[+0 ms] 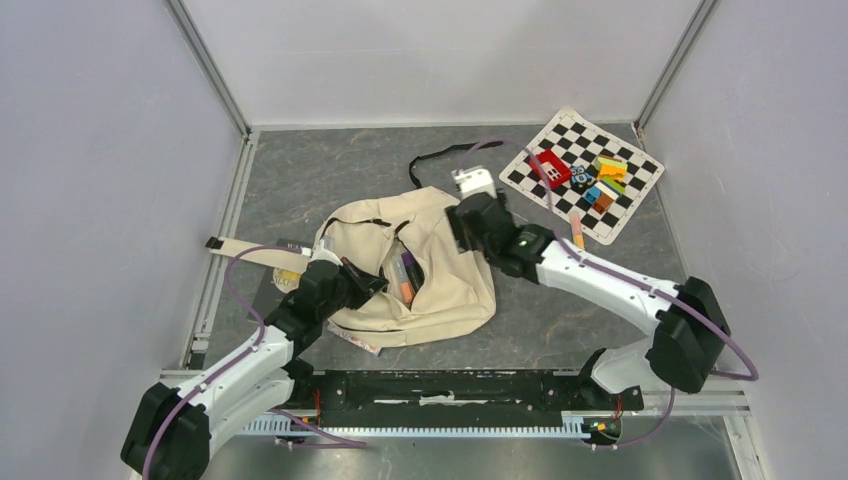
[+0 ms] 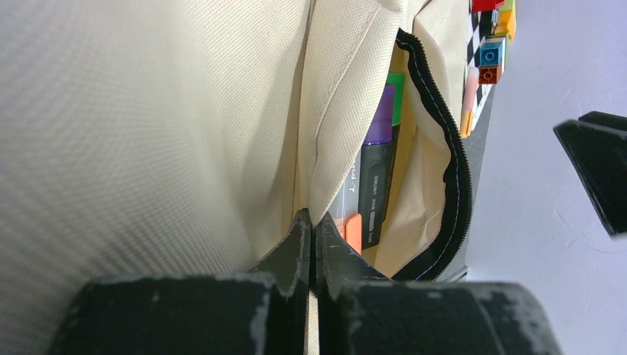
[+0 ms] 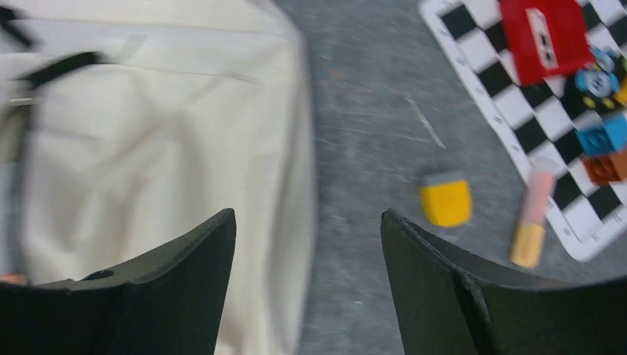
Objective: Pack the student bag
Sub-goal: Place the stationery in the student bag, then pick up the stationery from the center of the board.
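I will next move my right gripper across and down onto the pink marker's yellow end (image 1: 579,241) (image 3: 527,245), as that end is below it and to its right in the top view.
The student bag (image 1: 440,290) is a cream canvas backpack lying flat in the middle of the table, with a black-zippered pocket (image 2: 446,140) gaping open. Inside the pocket are a purple-capped marker (image 2: 378,126) and an orange-tipped one (image 2: 354,231). My left gripper (image 1: 372,284) (image 2: 314,223) is shut on the cream fabric edge of that pocket. My right gripper (image 1: 462,226) (image 3: 307,220) hovers open over the bag's (image 3: 163,163) right edge, with nothing between its fingers.
A checkerboard mat (image 1: 537,177) (image 3: 484,81) at the back right carries a red block (image 3: 543,33) and several coloured bricks (image 1: 603,180). A pink marker (image 1: 577,233) (image 3: 534,222) and a yellow piece (image 3: 446,201) lie beside it. A black strap (image 1: 440,155) trails behind the bag.
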### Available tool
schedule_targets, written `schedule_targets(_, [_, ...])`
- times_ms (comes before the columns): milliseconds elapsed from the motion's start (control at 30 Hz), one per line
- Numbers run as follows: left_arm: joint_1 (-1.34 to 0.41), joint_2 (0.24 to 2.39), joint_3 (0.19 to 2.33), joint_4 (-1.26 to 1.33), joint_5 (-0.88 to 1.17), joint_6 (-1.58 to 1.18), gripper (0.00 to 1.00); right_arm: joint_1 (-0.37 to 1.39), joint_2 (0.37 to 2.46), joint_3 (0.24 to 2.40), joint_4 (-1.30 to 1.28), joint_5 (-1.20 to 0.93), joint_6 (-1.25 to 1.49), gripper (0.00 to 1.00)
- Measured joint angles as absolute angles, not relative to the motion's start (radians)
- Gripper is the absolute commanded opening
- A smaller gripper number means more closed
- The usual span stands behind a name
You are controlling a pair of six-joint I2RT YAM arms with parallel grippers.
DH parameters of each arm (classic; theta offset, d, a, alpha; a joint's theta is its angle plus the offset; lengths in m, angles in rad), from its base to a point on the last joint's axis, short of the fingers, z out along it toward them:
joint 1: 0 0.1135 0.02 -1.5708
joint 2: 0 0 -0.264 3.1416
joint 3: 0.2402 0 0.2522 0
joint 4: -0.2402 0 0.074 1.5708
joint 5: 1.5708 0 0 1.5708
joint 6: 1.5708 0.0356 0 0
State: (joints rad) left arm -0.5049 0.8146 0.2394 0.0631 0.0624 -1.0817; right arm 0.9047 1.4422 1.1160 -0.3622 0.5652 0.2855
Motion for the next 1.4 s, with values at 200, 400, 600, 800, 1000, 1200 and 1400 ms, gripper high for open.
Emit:
schedule_targets(200, [-0.505, 0.813, 0.239, 0.062, 0.062, -1.082, 0.02, 0.603, 1.338, 0.963, -0.364, 0.492, 0.237, 0.77])
schedule_targets(400, [-0.5, 0.817, 0.239, 0.059, 0.065, -1.082, 0.02, 0.305, 1.323, 0.829, -0.34, 0.36, 0.199, 0.75])
schedule_targets(600, [-0.499, 0.818, 0.239, 0.059, 0.065, -1.082, 0.02, 0.072, 1.325, 0.76, -0.304, 0.244, 0.184, 0.74])
schedule_targets(800, [-0.498, 0.818, 0.239, 0.059, 0.067, -1.082, 0.02, -0.032, 1.389, 0.759, -0.27, 0.179, 0.166, 0.68])
schedule_targets(1000, [-0.498, 0.818, 0.239, 0.058, 0.067, -1.082, 0.02, -0.057, 1.471, 0.767, -0.265, 0.131, 0.139, 0.67])
schedule_targets(1200, [-0.495, 0.817, 0.239, 0.058, 0.072, -1.082, 0.02, -0.055, 1.53, 0.812, -0.262, 0.114, 0.124, 0.59])
schedule_targets(1400, [-0.494, 0.807, 0.239, 0.054, 0.073, -1.082, 0.02, -0.055, 1.587, 0.862, -0.257, 0.113, 0.113, 0.51])
